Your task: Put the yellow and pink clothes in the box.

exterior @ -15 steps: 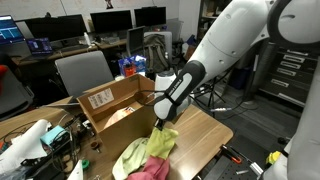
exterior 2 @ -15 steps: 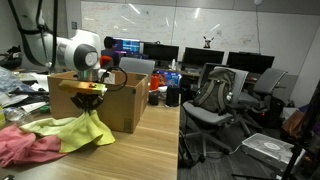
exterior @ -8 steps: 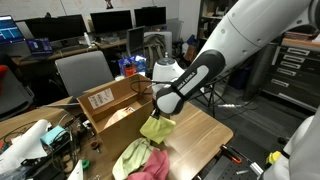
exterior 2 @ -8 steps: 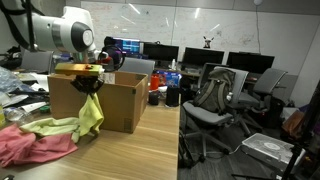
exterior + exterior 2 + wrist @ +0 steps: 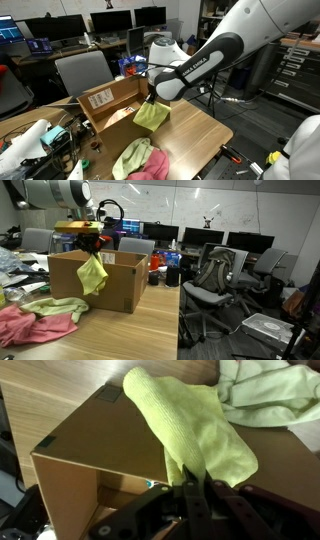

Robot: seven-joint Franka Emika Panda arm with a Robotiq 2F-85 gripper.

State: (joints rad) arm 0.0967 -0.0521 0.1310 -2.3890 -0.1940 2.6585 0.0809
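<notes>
I should next lift the yellow cloth outward with my gripper, past the box's near rim and over the open cardboard box [image 5: 117, 107] [image 5: 112, 499]. The cloth still hangs outside the box's front side.
My gripper [image 5: 151, 96] is shut on the yellow cloth [image 5: 152, 115] and holds it in the air at the near rim of the open cardboard box [image 5: 108, 103]. In an exterior view the yellow cloth [image 5: 92, 276] hangs from my gripper [image 5: 90, 250] in front of the box's front wall [image 5: 118, 285]. The wrist view shows my jaws [image 5: 190, 482] pinching the yellow cloth [image 5: 190, 430] above the box's outer wall [image 5: 90, 430]. The pink cloth [image 5: 152, 168] lies on the wooden table beside a light green cloth [image 5: 131, 155]; it also shows in an exterior view [image 5: 30, 325].
The light green cloth [image 5: 55, 307] lies beside the pink one, and shows in the wrist view [image 5: 270, 390]. Clutter and cables [image 5: 40, 145] sit by the table's edge. Office chairs [image 5: 215, 275], a grey chair [image 5: 82, 72] and desks with monitors stand around.
My gripper has lifted the yellow cloth off the pile and carried it up toward the box. The pink and light green cloths stay on the table.
</notes>
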